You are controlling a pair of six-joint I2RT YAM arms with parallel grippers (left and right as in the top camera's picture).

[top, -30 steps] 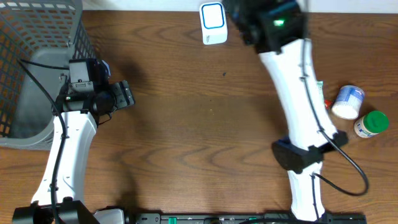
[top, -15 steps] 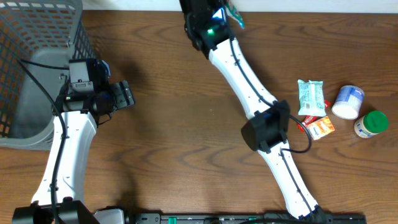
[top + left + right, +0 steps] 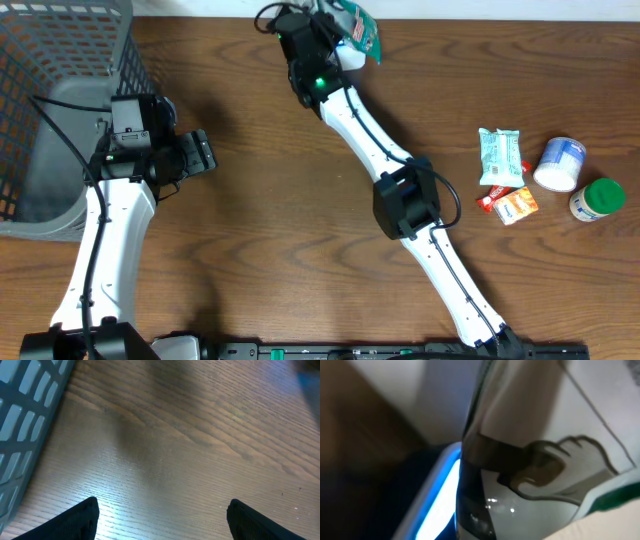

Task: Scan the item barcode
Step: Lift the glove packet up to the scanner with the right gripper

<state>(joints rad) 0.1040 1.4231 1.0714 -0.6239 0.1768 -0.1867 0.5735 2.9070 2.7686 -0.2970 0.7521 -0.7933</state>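
My right gripper is going to swing back over the pale green packet (image 3: 500, 157) next and move down to release, because that packet is to its right in the overhead view.
My right gripper (image 3: 335, 25) reaches to the far edge of the table, shut on a white and green packet (image 3: 362, 30). The packet hangs right over the white scanner (image 3: 348, 57), which is mostly hidden under it. In the right wrist view the packet (image 3: 545, 435) fills the right half of the frame, with the scanner's blue glowing edge (image 3: 440, 495) at the lower left. My own fingers do not show there. At the left, my left gripper (image 3: 200, 152) stands open over bare wood (image 3: 162, 506) with nothing between its fingers.
A grey mesh basket (image 3: 60, 100) stands at the far left, its wall (image 3: 25, 420) close to my left gripper. At the right lie a pale green packet (image 3: 500, 155), small orange packs (image 3: 512, 205), a white cup (image 3: 560, 163) and a green-lidded bottle (image 3: 598, 198).
My right arm has swung left along the far edge, carrying the packet over the scanner, which now hides under it. The left arm has not moved.
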